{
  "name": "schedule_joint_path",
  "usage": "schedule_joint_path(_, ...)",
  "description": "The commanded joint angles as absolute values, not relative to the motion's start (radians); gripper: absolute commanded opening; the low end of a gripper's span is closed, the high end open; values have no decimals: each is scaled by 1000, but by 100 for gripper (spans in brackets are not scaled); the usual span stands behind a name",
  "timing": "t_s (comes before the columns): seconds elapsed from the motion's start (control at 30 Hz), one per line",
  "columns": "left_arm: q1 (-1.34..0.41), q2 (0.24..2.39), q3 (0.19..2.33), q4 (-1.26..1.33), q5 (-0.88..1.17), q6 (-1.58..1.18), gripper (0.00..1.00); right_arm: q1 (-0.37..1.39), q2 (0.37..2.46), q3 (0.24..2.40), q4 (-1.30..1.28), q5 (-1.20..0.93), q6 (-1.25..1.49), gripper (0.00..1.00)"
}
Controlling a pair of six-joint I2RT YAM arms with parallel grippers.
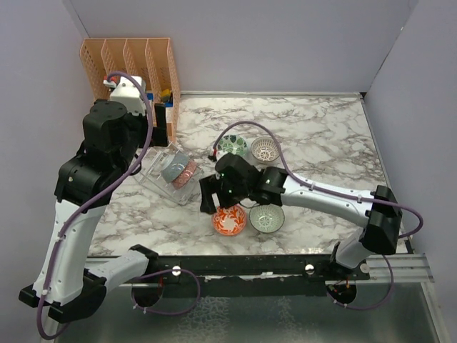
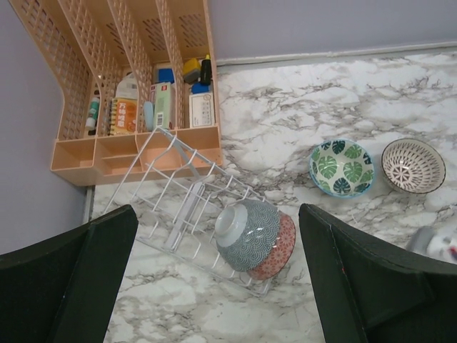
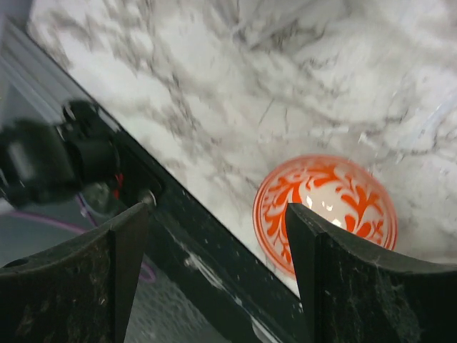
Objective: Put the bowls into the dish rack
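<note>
My right gripper moves down and slightly back toward the black bar next, onto the orange-red bowl's near rim (image 1: 216, 229) (image 3: 258, 229), because its open fingers are still well above that rim.
The clear wire dish rack (image 1: 158, 179) lies left of centre and holds two nested bowls on their sides: a grey-blue one (image 1: 173, 168) and one with a red patterned outside (image 1: 187, 174). The left wrist view shows the rack (image 2: 178, 189), the grey-blue bowl (image 2: 253, 229) and the red one (image 2: 284, 249). My left gripper (image 1: 161, 128) (image 2: 218, 211) hangs open and empty above them. An orange-red bowl (image 1: 229, 220) (image 3: 328, 207) and a pale green bowl (image 1: 266, 218) sit near the front edge. My right gripper (image 1: 218, 202) (image 3: 218, 214) is open, with one finger over the orange-red bowl's rim.
A green-white bowl (image 1: 232, 146) (image 2: 341, 168) and a white lattice bowl (image 1: 264, 148) (image 2: 413, 164) sit mid-table. The orange slotted organizer (image 1: 136, 64) (image 2: 136, 86) stands at the back left, just behind the rack. The table's front edge with its black rail (image 3: 214, 264) is a little in front of my right gripper.
</note>
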State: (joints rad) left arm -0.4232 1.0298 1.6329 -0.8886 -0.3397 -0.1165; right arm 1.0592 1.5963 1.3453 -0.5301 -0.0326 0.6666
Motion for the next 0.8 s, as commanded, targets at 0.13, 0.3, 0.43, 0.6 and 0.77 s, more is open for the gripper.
schedule_joint_path(0.13, -427, 1100, 1916, -1023, -335, -180, 99, 1241, 1591, 1327, -741, 129, 630, 74)
schedule_joint_path(0.3, -427, 1108, 1980, -1058, -324, -217, 99, 1271, 1676, 1353, -732, 178, 623, 71)
schedule_joint_path(0.43, -427, 1060, 1955, -1049, -330, -235, 99, 1301, 1785, 1400, -710, 183, 606, 70)
schedule_joint_path(0.6, -426, 1028, 1977, -1050, -300, -253, 99, 1321, 1891, 1468, -751, 262, 644, 64)
schedule_joint_path(0.77, -427, 1007, 1993, -1039, -286, -245, 99, 1321, 2000, 1598, -906, 386, 675, 53)
